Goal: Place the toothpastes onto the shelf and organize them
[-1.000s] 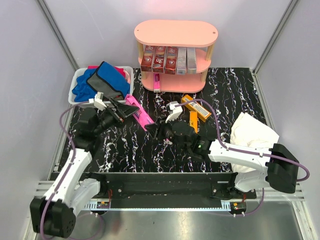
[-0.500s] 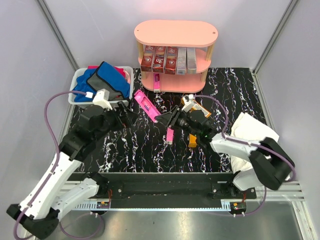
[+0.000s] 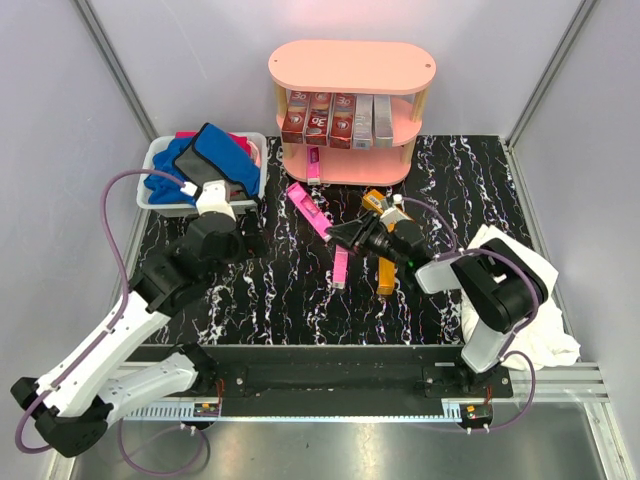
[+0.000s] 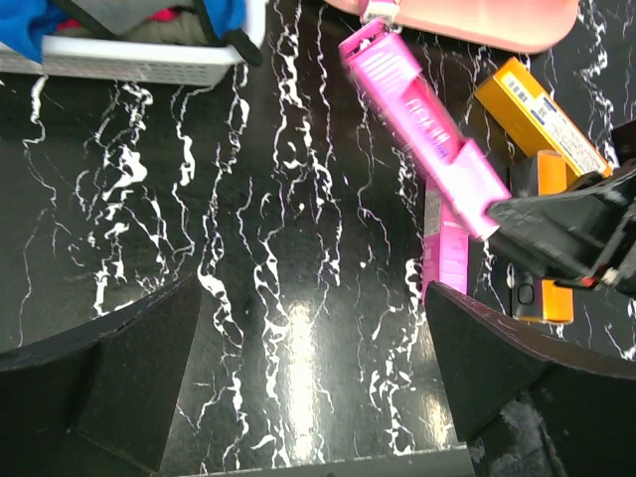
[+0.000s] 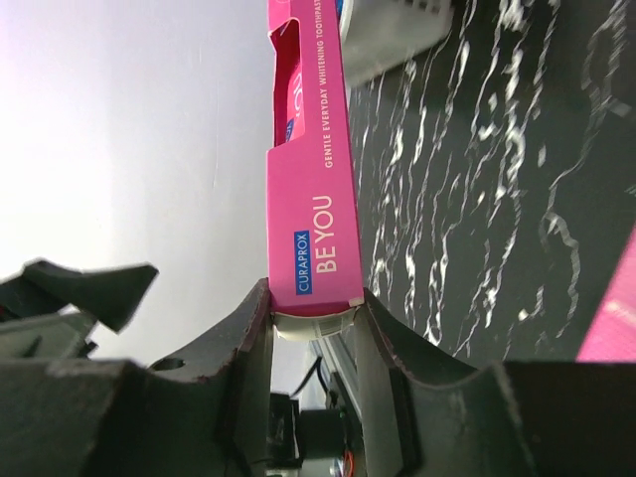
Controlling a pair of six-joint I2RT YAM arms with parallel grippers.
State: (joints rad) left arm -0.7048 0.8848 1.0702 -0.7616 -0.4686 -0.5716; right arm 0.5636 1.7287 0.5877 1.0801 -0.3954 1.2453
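My right gripper should next move outward, turn the bright pink toothpaste parallel to the pink box on the shelf's bottom level and release it, as the space beside that box is bare.
The shelf (image 3: 350, 65) stands at the back with dark red and silver-grey toothpastes (image 3: 335, 118) upright on its middle tier and one pink box (image 3: 313, 160) on the bottom tier. My right gripper (image 3: 340, 232) is shut on the end of a bright pink toothpaste (image 3: 308, 207) and holds it tilted above the table in front of the shelf. The right wrist view shows the box (image 5: 310, 199) clamped between the fingers (image 5: 313, 298). My left gripper (image 3: 250, 238) is open and empty above bare table (image 4: 310, 298). A second pink box (image 3: 340, 268) and two orange boxes (image 3: 386, 272) lie on the table.
A white bin (image 3: 160, 205) with blue and grey cloths sits at the back left. A white cloth (image 3: 510, 270) lies at the right by the right arm's base. The held pink box (image 4: 427, 129) and the orange boxes (image 4: 542, 114) show in the left wrist view.
My right gripper has carried the pink box right and back toward the shelf. My left gripper has drawn away from the box and stands open.
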